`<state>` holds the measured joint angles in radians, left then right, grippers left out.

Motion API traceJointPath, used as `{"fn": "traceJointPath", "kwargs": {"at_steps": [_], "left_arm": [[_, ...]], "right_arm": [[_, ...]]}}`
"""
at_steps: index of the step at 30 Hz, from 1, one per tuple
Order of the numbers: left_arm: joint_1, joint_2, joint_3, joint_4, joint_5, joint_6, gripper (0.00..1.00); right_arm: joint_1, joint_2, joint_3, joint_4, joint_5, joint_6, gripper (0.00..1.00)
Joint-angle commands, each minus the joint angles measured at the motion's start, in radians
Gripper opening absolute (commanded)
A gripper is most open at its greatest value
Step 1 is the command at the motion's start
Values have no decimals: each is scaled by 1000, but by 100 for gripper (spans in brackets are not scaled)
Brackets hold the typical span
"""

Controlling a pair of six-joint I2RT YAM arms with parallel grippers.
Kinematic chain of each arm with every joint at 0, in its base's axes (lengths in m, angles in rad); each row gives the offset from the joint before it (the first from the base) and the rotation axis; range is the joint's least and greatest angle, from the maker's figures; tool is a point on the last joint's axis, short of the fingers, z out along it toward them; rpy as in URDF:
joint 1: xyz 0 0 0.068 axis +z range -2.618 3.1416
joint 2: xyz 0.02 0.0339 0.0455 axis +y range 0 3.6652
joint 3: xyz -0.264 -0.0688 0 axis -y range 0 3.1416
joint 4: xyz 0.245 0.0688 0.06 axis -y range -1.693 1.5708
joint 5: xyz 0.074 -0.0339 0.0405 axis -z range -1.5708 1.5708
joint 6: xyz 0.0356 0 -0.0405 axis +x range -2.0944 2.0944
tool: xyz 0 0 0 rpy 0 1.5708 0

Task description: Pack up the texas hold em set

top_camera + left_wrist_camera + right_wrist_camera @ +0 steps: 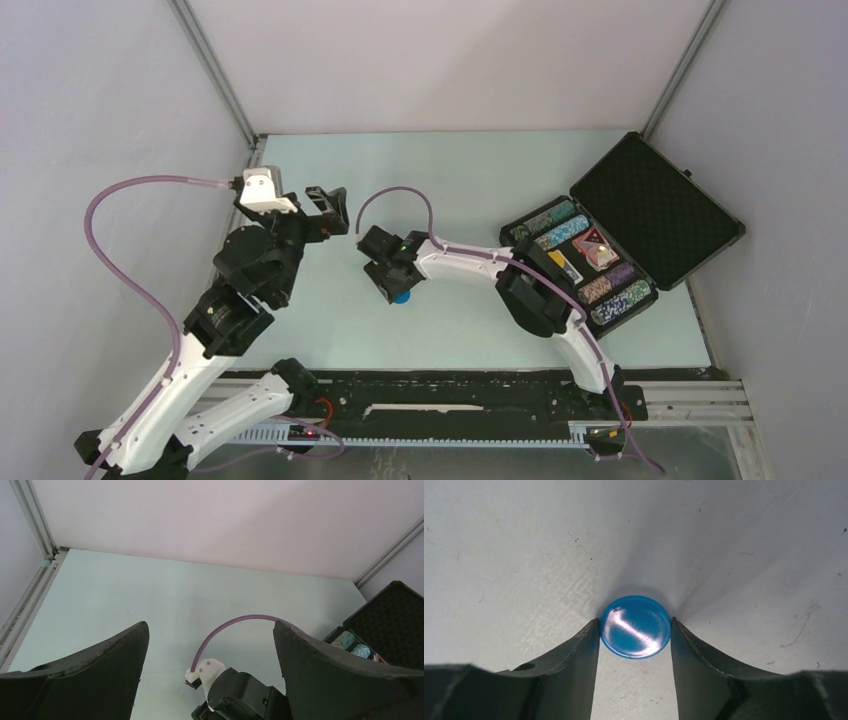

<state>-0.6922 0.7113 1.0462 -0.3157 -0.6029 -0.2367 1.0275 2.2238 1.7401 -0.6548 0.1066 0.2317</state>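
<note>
I need to move my right gripper up and to the right in the top view and let go of the blue disc beside the yellow disc, as the case (655,205) stands open.
The blue disc (635,632) of the texas hold em set lies flat on the pale table. My right gripper (634,622) has both fingertips pressed against its opposite edges. From above, the disc (401,296) peeks out under the right gripper (397,283) at mid-table. The black case (655,205) stands open at the right, with rows of coloured chips (620,298), a red deck of cards under a clear disc (597,243) and a yellow disc (563,265) in its foam. My left gripper (328,210) hovers open and empty left of centre, its jaws (210,625) wide apart.
The right arm's wrist and purple cable (235,690) show below the left gripper. Enclosure walls with metal corner posts (215,70) ring the table. The case lid (395,620) leans back toward the right wall.
</note>
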Motion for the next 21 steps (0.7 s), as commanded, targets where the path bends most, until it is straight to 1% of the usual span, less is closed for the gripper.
{"fn": "traceJointPath", "kwargs": {"at_steps": [1,5,8,12,17,21], "left_arm": [[9,1,-10,26,6,-12,100],[9,-7,-11,26,4,-12,100],[8,-10,-11,26,5,-12,100],[10,-18,-8,24,10,-15,100],[9,-41,-7,24,21,-21,100],[8,-54,-14,29,6,-18,100]], "right_arm": [[3,-75,-55,10,59,10,46],[-9,-247,-180,41,81,29,40],[-28,-370,-278,30,116,48,39],[-73,-539,-389,-24,201,75,39],[-183,-752,-540,-110,268,94,39],[-327,-934,-641,-179,280,103,39]]}}
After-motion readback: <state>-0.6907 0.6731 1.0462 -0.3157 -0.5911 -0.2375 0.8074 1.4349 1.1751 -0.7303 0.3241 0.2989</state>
